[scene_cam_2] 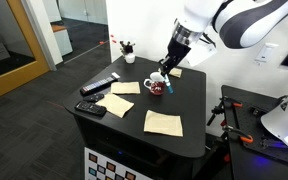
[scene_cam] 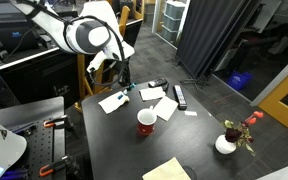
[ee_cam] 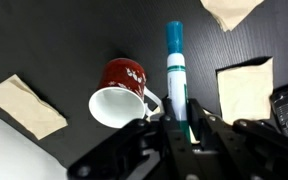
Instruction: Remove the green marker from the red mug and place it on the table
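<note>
The gripper next needs to lower the marker (scene_cam: 123,92) outward onto the empty table beside the red mug.
My gripper (ee_cam: 181,120) is shut on the green marker (ee_cam: 175,70), which sticks out from between the fingers above the dark table (ee_cam: 64,40). The red mug (ee_cam: 119,92) with its white inside stands on the table just to the left of the marker and looks empty. In an exterior view the gripper (scene_cam: 121,82) holds the marker (scene_cam: 123,92) above a paper sheet, well away from the mug (scene_cam: 146,121). In an exterior view the gripper (scene_cam_2: 170,70) and marker (scene_cam_2: 170,86) appear right beside the mug (scene_cam_2: 156,84).
Pale paper sheets (scene_cam: 114,101) (scene_cam: 165,107) (scene_cam_2: 162,122) lie about the table. A black bar-shaped object (scene_cam: 180,96) and a dark device (scene_cam_2: 91,108) lie nearby. A white vase with red flowers (scene_cam: 227,143) stands near a corner.
</note>
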Controlling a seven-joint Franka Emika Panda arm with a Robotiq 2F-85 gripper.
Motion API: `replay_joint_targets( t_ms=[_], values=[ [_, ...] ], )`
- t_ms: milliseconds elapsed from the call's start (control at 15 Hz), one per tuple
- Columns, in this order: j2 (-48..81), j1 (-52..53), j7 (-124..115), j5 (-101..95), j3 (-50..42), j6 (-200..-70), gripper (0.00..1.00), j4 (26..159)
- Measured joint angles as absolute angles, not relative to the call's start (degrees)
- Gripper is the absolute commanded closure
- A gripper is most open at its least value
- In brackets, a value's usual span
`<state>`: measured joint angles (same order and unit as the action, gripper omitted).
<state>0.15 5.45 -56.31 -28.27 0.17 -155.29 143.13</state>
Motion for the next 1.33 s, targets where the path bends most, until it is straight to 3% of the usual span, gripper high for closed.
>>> replay_joint_targets(
  t_ms=[533, 1333],
  values=[
    [5.7, 5.4, -27.6, -15.3, 0.9, -143.9, 0.95, 135.6],
    [21.1, 6.3, -23.6, -15.3, 0.0, -140.8, 0.95, 123.2]
  ],
)
